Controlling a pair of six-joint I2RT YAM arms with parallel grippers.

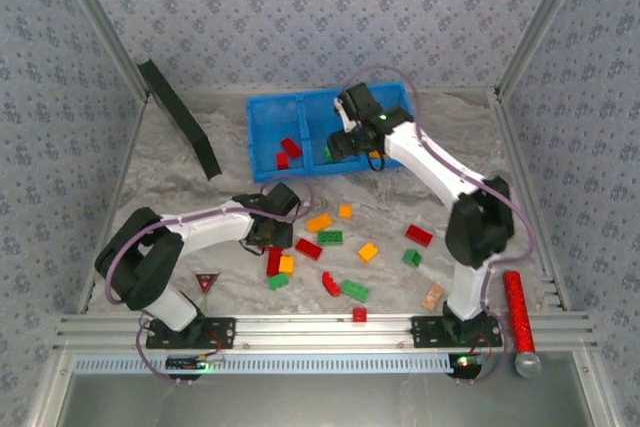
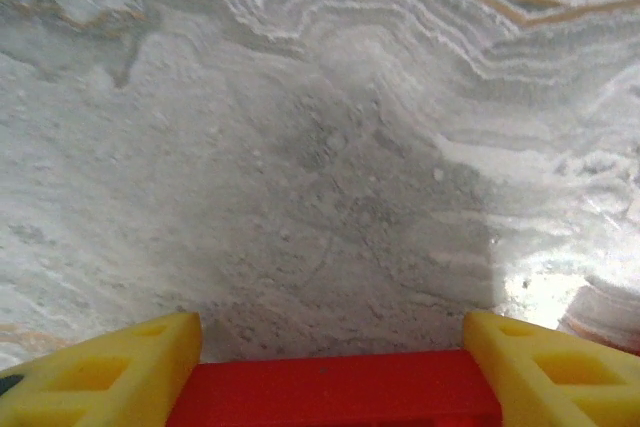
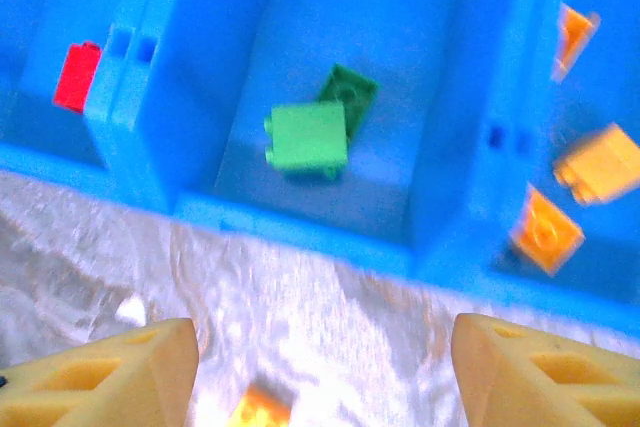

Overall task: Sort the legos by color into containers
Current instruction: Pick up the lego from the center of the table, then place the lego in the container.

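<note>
The section with the red legos is outward of my left gripper. This red lego should next go up and outward in my left gripper, past the near side of that section, and then be released.
In the left wrist view my left gripper (image 2: 332,342) has both yellow fingers pressed against the ends of a red lego (image 2: 335,392) low over the marbled table. In the top view this gripper (image 1: 268,237) is at the left edge of the loose legos. My right gripper (image 3: 325,367) stands open with nothing between its fingers, just outside the near wall of the blue tray (image 3: 300,227). The tray (image 1: 270,112) holds red legos (image 1: 288,150) in its left compartment, green ones (image 3: 310,135) in the middle and orange ones (image 3: 545,230) on the right.
Loose legos lie mid-table: orange (image 1: 319,222), green (image 1: 330,238), red (image 1: 419,235), green (image 1: 354,290). A black strip (image 1: 180,117) leans at the back left. A red triangular sign (image 1: 207,281), a tan block (image 1: 433,296) and a red glittery cylinder (image 1: 516,307) sit near the front.
</note>
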